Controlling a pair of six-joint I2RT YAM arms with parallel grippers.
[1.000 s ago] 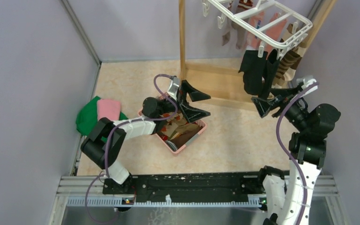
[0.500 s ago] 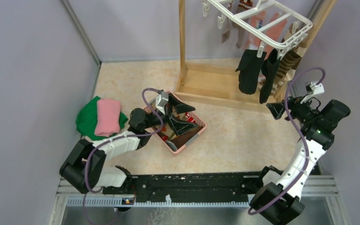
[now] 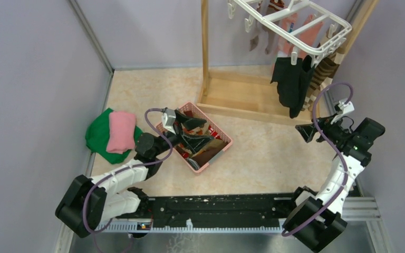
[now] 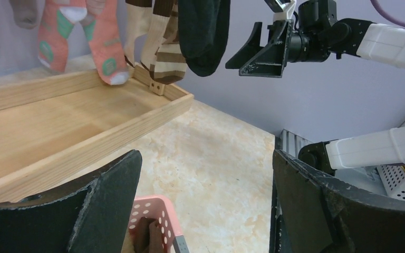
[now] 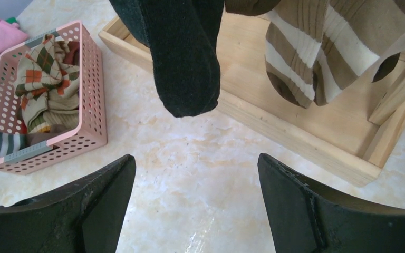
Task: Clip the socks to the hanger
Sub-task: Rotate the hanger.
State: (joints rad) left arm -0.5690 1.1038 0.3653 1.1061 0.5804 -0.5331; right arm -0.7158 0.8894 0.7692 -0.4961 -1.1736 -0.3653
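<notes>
The toe of the second black sock hangs just past my open fingers, so my right gripper will next move up and outward onto the foot of the second black sock (image 3: 297,106) (image 5: 187,83).
The white hanger (image 3: 295,23) hangs at the top right with socks clipped under it. These are a black pair (image 3: 291,84), a brown and cream striped pair (image 3: 324,71) and a pink pair (image 3: 306,34). More socks lie in the pink basket (image 3: 219,153), among them an argyle sock (image 5: 45,74). My left gripper (image 3: 205,130) hovers open and empty over the basket. My right gripper (image 3: 307,130) is open and empty, below and to the right of the black socks (image 5: 182,58). The left wrist view shows the right gripper (image 4: 258,52) beside the hanging black sock (image 4: 203,31).
A wooden stand (image 3: 242,95) with a tray-like base (image 5: 295,126) carries the hanger. Folded green and pink cloths (image 3: 111,132) lie at the left. Grey walls close in both sides, and the right arm is near the right one. A black rail (image 3: 216,211) runs along the near edge.
My right gripper has pulled back from the black socks, which now hang free from the hanger. My left arm has drawn back toward the near left, its gripper still over the basket.
</notes>
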